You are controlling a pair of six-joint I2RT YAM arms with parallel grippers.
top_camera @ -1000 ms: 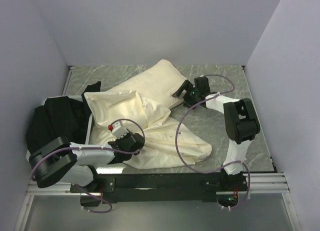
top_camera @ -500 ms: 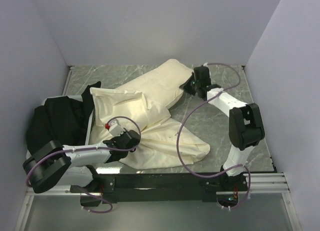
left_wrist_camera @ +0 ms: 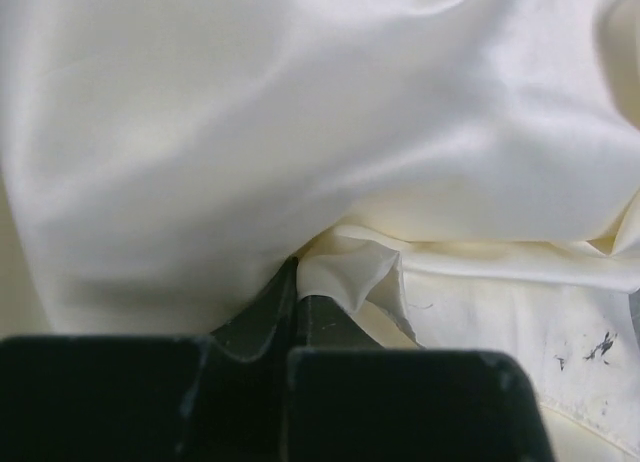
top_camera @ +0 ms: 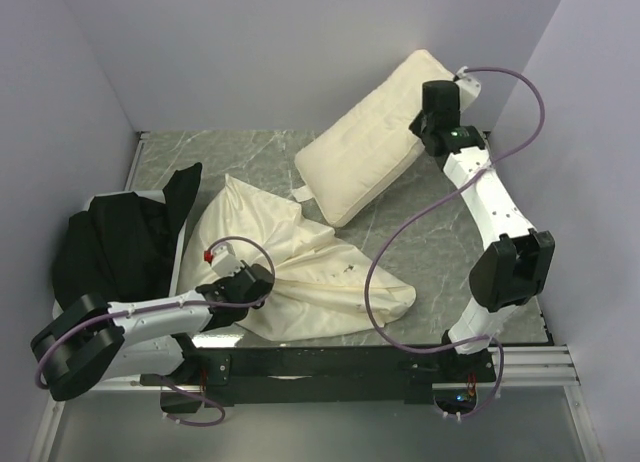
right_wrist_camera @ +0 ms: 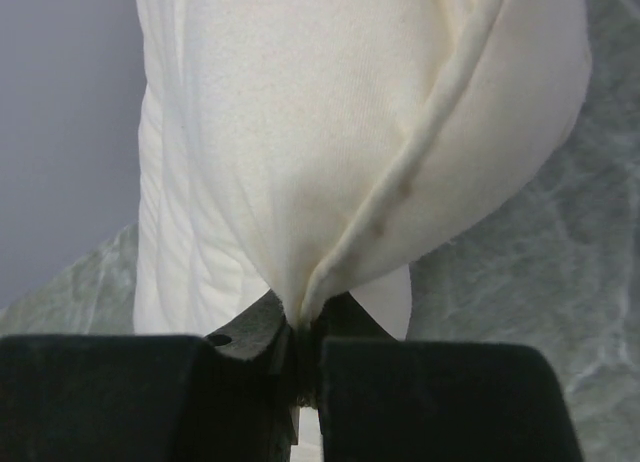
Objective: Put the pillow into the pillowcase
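Note:
The pillow (top_camera: pixel 375 142) hangs tilted, so my right gripper will next swing to the right in the top view and back, go down a little and let go of the pillow's raised end above the bare marble.
The plump cream pillow (top_camera: pixel 375 142) hangs tilted over the back of the table, its far corner raised. My right gripper (top_camera: pixel 432 124) is shut on that raised end; in the right wrist view the pillow (right_wrist_camera: pixel 330 132) is pinched at its seamed edge between the black fingers (right_wrist_camera: pixel 255 327). The limp, wrinkly cream pillowcase (top_camera: pixel 300 272) lies spread on the near left of the marble table. My left gripper (top_camera: pixel 250 282) is shut on its fabric. In the left wrist view a fold of the pillowcase (left_wrist_camera: pixel 350 267) sits clamped at the fingertips (left_wrist_camera: pixel 330 317).
A black cloth heap (top_camera: pixel 110 247) lies at the left edge over a white object. The marble tabletop (top_camera: pixel 440 242) shows bare on the right. Grey walls close the back and sides. My right arm's purple cable (top_camera: pixel 375 282) loops over the pillowcase's right part.
My right gripper shut on the pillow's end and lifted it up and back to the right, pulling the pillow off the pillowcase. My left gripper stayed shut on the pillowcase, shifting slightly.

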